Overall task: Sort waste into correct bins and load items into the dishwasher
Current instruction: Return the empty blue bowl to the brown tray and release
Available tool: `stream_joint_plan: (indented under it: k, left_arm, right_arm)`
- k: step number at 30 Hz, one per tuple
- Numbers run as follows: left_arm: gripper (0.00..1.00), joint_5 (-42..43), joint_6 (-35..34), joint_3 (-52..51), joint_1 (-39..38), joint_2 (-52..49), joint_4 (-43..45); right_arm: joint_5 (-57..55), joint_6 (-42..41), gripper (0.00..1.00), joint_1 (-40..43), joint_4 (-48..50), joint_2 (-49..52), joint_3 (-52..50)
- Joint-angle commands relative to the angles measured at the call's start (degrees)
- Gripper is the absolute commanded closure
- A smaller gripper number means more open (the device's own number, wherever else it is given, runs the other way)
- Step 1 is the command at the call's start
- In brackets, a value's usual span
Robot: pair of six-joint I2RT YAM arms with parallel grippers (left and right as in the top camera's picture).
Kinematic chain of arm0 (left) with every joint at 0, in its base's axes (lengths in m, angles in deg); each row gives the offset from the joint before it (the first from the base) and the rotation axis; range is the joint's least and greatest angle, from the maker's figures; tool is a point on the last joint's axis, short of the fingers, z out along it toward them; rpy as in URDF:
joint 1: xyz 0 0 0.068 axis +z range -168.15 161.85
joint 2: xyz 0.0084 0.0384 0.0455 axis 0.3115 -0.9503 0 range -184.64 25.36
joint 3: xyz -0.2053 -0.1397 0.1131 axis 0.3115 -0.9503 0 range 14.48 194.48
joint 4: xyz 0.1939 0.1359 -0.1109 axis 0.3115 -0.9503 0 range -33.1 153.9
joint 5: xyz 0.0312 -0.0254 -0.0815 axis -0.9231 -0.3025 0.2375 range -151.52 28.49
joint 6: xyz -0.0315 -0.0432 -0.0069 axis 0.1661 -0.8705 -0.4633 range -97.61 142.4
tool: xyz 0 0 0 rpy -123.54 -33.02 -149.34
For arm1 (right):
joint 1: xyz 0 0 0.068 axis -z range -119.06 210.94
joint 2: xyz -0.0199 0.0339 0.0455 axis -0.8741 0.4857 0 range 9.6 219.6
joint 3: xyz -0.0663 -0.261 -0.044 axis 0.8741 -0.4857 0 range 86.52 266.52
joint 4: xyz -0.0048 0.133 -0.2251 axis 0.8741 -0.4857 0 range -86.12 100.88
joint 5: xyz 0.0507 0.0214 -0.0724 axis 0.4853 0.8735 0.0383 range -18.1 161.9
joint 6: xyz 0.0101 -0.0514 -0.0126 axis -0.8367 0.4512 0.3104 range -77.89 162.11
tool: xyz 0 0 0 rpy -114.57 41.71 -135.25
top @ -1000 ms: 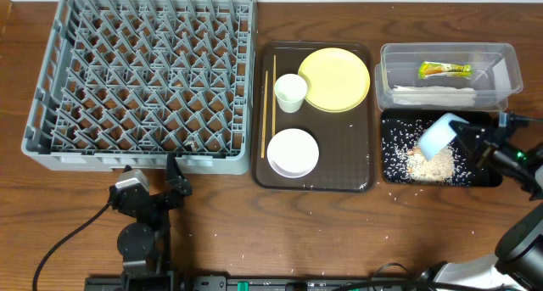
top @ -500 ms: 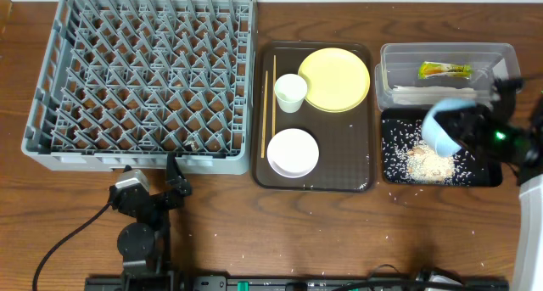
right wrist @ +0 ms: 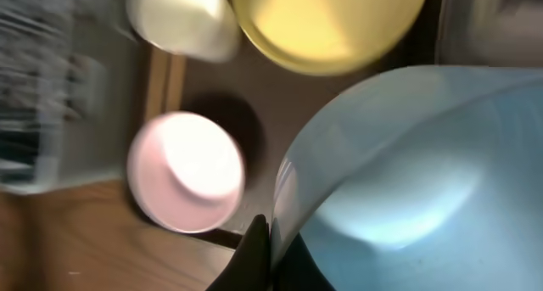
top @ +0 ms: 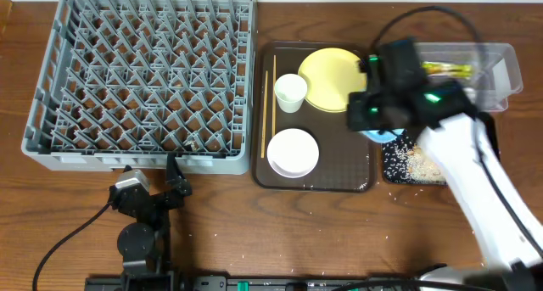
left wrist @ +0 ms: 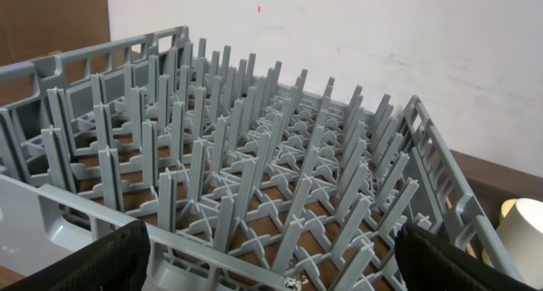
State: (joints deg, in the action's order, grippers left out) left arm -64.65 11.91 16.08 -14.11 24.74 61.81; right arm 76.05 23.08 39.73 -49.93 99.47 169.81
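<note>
I need to lower my right gripper to the left in the overhead view and release the light blue bowl's rim there, as the tray's bottom [top: 343, 153] beside the white bowl is bare.
My right gripper [top: 373, 121] is shut on the rim of the light blue bowl [top: 379, 136], which hangs over the right edge of the brown tray. In the right wrist view the bowl [right wrist: 407, 172] fills the right side, with the gripper [right wrist: 270, 240] pinching its rim. Below it lie the white bowl [right wrist: 185, 172], the yellow plate [right wrist: 327, 24] and the white cup [right wrist: 182, 19]. Chopsticks [top: 269, 104] lie along the tray's left side. My left gripper [top: 174, 179] stands open in front of the grey dishwasher rack [top: 144, 79], with nothing between its fingers [left wrist: 85, 261].
The brown serving tray [top: 339, 176] sits in the middle. At the right, a clear tub [top: 501, 70] holds a green-and-yellow wrapper [top: 445, 69]. A black tray [top: 416, 164] with spilled rice is partly under my right arm. Rice grains dot the front of the table.
My right arm has swung left with the blue bowl, from over the black tray to over the brown tray's right edge. The left arm has not moved.
</note>
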Motion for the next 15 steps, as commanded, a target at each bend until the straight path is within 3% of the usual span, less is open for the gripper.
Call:
stream_joint_plan:
  k: [1, 15]
  left_arm:
    - [0.07, -0.5, 0.7, -1.4, 0.2, 0.3, -1.7]
    - [0.07, -0.5, 0.7, -1.4, 0.2, 0.3, -1.7]
  right_arm:
    - [-3.3, -1.3, 0.99, -0.4, -0.8, 4.8, 0.5]
    - [-2.2, -0.5, 0.99, -5.9, -1.1, 19.0, 0.5]
